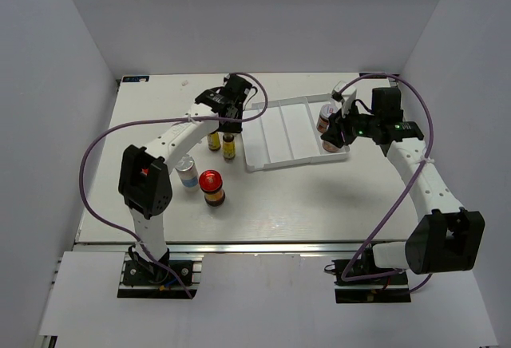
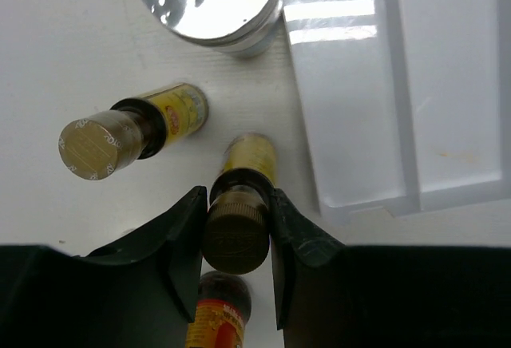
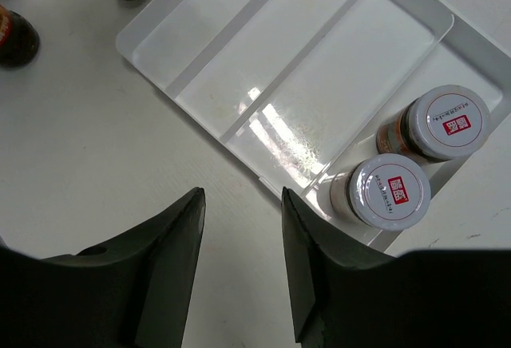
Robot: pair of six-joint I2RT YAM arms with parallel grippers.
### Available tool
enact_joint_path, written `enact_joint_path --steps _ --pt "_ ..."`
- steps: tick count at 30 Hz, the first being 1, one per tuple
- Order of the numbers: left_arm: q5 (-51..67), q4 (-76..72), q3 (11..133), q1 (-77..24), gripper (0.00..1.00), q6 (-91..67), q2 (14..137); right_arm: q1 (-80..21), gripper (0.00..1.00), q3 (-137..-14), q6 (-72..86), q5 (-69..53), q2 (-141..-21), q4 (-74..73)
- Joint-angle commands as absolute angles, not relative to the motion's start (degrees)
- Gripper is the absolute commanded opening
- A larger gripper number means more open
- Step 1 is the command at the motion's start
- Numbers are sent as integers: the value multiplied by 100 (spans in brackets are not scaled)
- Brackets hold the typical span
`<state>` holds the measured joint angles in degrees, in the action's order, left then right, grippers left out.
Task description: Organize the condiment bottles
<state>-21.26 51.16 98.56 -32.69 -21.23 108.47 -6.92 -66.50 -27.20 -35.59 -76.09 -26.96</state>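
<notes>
The slim yellow bottle needs to go up with my left gripper, to the right in the top view and down into the tray's section beside the white-lidded jars, since that section is bare.
My left gripper [image 2: 237,203] is shut on the dark cap of a slim yellow bottle [image 2: 236,240] that stands left of the white tray [image 2: 399,85]. The second yellow bottle [image 2: 132,131] stands just beside it. A silver-capped shaker [image 2: 209,1] and a dark red-labelled jar [image 2: 219,316] are close by. In the top view, my left gripper [image 1: 229,127] is over the yellow bottles [image 1: 230,149], with a shaker [image 1: 187,172] and a red-lidded jar [image 1: 211,187] nearer the front. My right gripper [image 3: 243,196] is open and empty beside the tray's front edge. Two white-lidded jars [image 3: 445,123] [image 3: 391,191] stand in the tray's rightmost compartment.
The white divided tray [image 1: 279,128] lies at the table's middle back, with its other compartments bare. My right gripper [image 1: 339,127] hovers by the tray's right end. Purple cables loop from both arms. Grey walls enclose the table on three sides.
</notes>
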Motion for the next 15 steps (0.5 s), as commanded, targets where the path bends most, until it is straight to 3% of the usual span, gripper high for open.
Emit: enact_joint_path --steps 1,9,15 --pt "-1627 5124 10563 -3313 0 -1846 10336 -685 49 -6539 -2733 -3533 -7365 -2610" --pt "-783 5099 11882 -3691 0 -1608 10731 -685 46 -6407 -2514 -3305 -7260 -2505" --pt "-247 4432 13050 -3814 0 -1617 11785 -668 45 -6381 -2294 -3120 -7233 -2391"
